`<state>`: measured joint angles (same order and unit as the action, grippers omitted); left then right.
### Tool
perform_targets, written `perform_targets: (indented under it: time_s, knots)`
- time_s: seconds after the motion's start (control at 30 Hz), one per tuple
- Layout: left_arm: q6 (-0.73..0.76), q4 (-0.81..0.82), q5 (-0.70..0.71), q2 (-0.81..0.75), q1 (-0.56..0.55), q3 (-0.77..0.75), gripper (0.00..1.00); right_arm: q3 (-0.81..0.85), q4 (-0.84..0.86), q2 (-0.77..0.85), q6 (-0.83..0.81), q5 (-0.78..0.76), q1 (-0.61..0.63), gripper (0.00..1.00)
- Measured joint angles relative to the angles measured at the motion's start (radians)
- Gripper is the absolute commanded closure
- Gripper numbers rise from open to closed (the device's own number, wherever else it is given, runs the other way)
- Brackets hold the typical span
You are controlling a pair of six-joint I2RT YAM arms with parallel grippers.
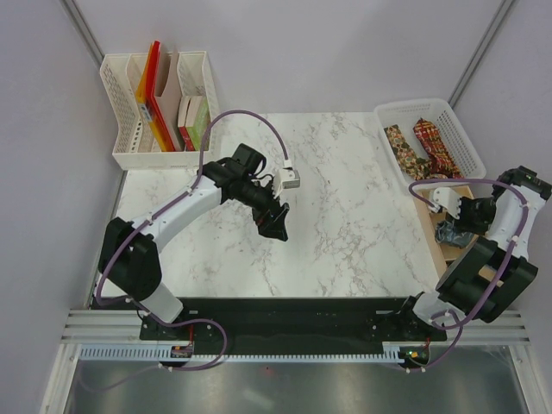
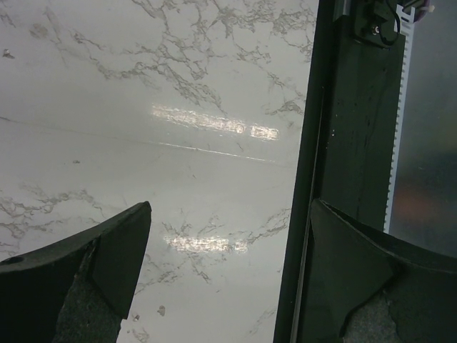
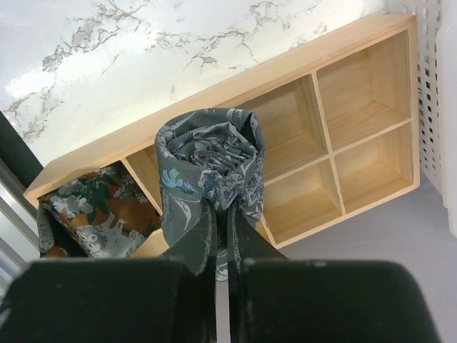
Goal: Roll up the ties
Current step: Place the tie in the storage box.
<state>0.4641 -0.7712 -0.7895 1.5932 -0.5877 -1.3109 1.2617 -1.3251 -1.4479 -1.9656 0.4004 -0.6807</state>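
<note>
The grey-green roll goes outward, then down next. My right gripper releases it in the empty section second from the basket (image 3: 287, 128), as the box's near-end section is filled.
A rolled dark grey-green tie (image 3: 209, 153) is pinched from above by my right gripper (image 3: 223, 207), which is shut on it. The roll hangs over the wooden divided box (image 3: 360, 43), above the compartments next to its left end. That end compartment holds another rolled tie (image 3: 93, 211), orange-brown with grey flowers. From above, my right gripper (image 1: 457, 222) and the grey roll (image 1: 450, 235) are at the table's right edge. A brown-gold tie (image 1: 401, 145) and a red tie (image 1: 435, 142) lie in the white basket (image 1: 457, 121). My left gripper (image 1: 274, 222) (image 2: 230, 207) hangs open over bare marble.
A white rack (image 1: 129, 147) with coloured books and folders stands at the back left. The black base rail (image 2: 350, 143) runs along the near table edge. The white basket's wall (image 3: 446, 107) sits just beyond the box's far end.
</note>
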Motion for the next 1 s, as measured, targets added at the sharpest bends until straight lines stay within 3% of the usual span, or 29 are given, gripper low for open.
perform_targets:
  time_s: [0.3, 0.73, 1.0]
  knots:
    - [-0.001, -0.003, 0.003, 0.022, -0.004, -0.006, 0.0, 0.013, -0.003, -0.04, -0.003, 0.002, 0.007, 1.0]
    - [-0.001, -0.006, 0.005, 0.035, -0.004, -0.009, 0.0, 0.207, 0.006, -0.094, -0.003, 0.077, 0.104, 1.0]
    - [-0.001, -0.01, 0.007, 0.035, -0.004, -0.013, 0.0, 0.21, 0.002, -0.103, -0.003, 0.05, 0.116, 1.0]
